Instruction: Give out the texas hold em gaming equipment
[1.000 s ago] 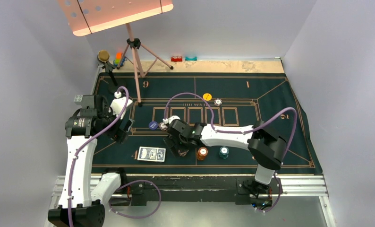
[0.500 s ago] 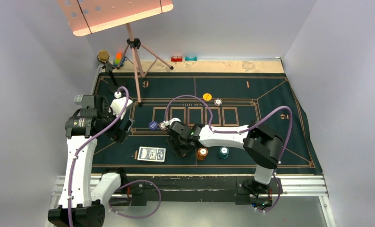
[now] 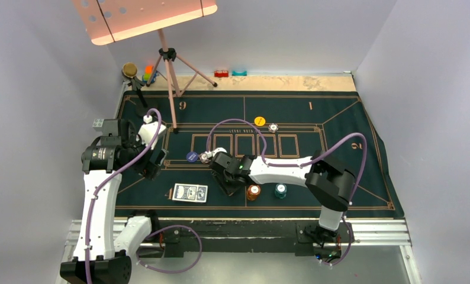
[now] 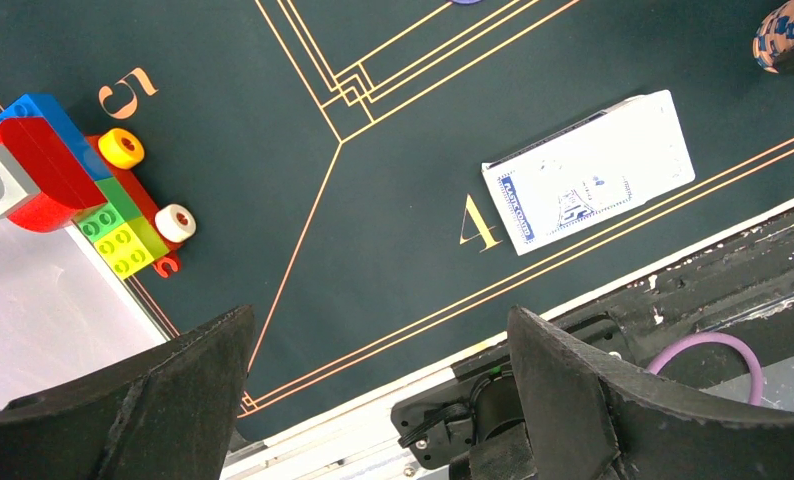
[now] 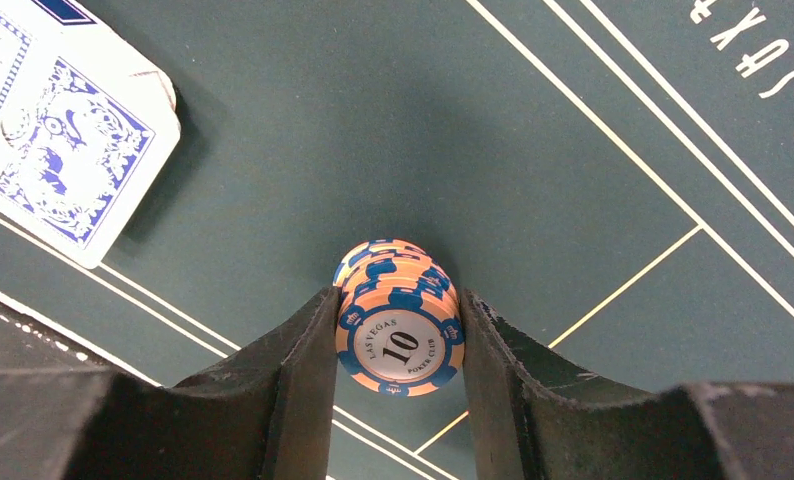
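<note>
My right gripper's fingers pinch the orange stack, so it rises next, swings outward past the teal stack [image 3: 280, 190] and comes down near the end printed box.
My right gripper [image 3: 229, 187] [image 5: 399, 345] is shut on a stack of orange poker chips [image 5: 398, 330], low over the green mat and just right of the blue-backed card deck [image 3: 190, 192] [image 5: 68, 160] [image 4: 588, 170]. The held stack is hidden under the arm in the top view. Another orange stack [image 3: 254, 191] and a teal stack [image 3: 280, 190] stand to its right. A blue disc [image 3: 191, 156] and white chips [image 3: 204, 157] lie behind the wrist. A yellow disc [image 3: 259, 120] and a white stack [image 3: 273, 127] lie farther back. My left gripper [image 3: 153, 163] [image 4: 378, 400] is open and empty over the mat's left side. No red marker shows.
A toy block stack [image 4: 73, 170] stands at the mat's left edge by the printed 5. A tripod stand [image 3: 170, 89] rises from the far left of the mat. Small blocks [image 3: 221, 73] lie on the far strip. The aluminium rail [image 3: 238, 228] runs along the near edge.
My right gripper has shifted slightly toward the near edge and closed on the orange chips. The left arm has not moved.
</note>
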Controlling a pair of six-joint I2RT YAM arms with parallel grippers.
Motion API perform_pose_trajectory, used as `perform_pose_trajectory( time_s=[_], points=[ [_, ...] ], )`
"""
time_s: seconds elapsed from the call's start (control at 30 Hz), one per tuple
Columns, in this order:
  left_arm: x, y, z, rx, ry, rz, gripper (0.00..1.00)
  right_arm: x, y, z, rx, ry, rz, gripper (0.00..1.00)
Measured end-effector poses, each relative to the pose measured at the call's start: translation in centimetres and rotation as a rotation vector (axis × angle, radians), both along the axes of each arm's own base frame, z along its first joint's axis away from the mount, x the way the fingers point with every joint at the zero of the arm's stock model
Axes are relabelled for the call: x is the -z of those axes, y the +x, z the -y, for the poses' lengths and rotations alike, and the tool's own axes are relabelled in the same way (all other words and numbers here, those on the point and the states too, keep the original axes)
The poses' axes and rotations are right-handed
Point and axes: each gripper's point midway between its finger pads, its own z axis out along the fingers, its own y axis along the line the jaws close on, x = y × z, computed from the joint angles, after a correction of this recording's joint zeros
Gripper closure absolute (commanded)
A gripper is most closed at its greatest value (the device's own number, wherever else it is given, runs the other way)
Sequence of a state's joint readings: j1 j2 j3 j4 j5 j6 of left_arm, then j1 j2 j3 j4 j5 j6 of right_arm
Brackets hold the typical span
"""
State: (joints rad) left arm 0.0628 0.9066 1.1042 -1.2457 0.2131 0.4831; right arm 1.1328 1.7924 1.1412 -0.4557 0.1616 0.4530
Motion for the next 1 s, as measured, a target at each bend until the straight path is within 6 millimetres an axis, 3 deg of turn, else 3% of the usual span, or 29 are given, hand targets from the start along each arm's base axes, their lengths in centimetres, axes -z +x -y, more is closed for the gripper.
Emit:
perform_pose_trajectory(
  time_s=[0.2, 0.33, 0.47, 0.57, 0.6, 0.7, 0.83, 1.0],
  points=[
    [0.0, 0.0, 0.0, 0.000, 0.000, -0.002, 0.00, -1.2, -0.1, 0.4, 0.002, -0.002, 0.003, 0.90],
    [0.0, 0.0, 0.0, 0.000, 0.000, -0.002, 0.00, -4.5, 0.7, 0.2, 0.021, 0.059, 0.038, 0.91],
    [0.0, -0.1, 0.0, 0.001, 0.001, -0.002, 0.00, -7.9, 4.0, 1.9, 0.129, 0.145, 0.081, 0.96],
    [0.0, -0.1, 0.0, 0.006, 0.004, -0.002, 0.00, -8.8, 7.6, 5.7, 0.284, 0.161, 0.115, 0.97],
    [0.0, -0.1, 0.0, 0.007, 0.004, -0.003, 0.00, -8.6, 9.1, 8.1, 0.369, 0.150, 0.126, 0.97],
    [0.0, -0.1, 0.0, 0.008, 0.005, -0.004, 0.00, -7.1, 10.9, 13.9, 0.548, 0.098, 0.130, 0.98],
    [0.0, -0.2, 0.0, 0.009, 0.006, -0.002, 0.00, -4.8, 10.7, 20.6, 0.742, 0.017, 0.106, 0.99],
    [0.0, -0.2, 0.0, 0.010, 0.006, -0.001, 0.00, -3.4, 10.3, 24.8, 0.880, -0.015, 0.088, 1.00]
  ],
)
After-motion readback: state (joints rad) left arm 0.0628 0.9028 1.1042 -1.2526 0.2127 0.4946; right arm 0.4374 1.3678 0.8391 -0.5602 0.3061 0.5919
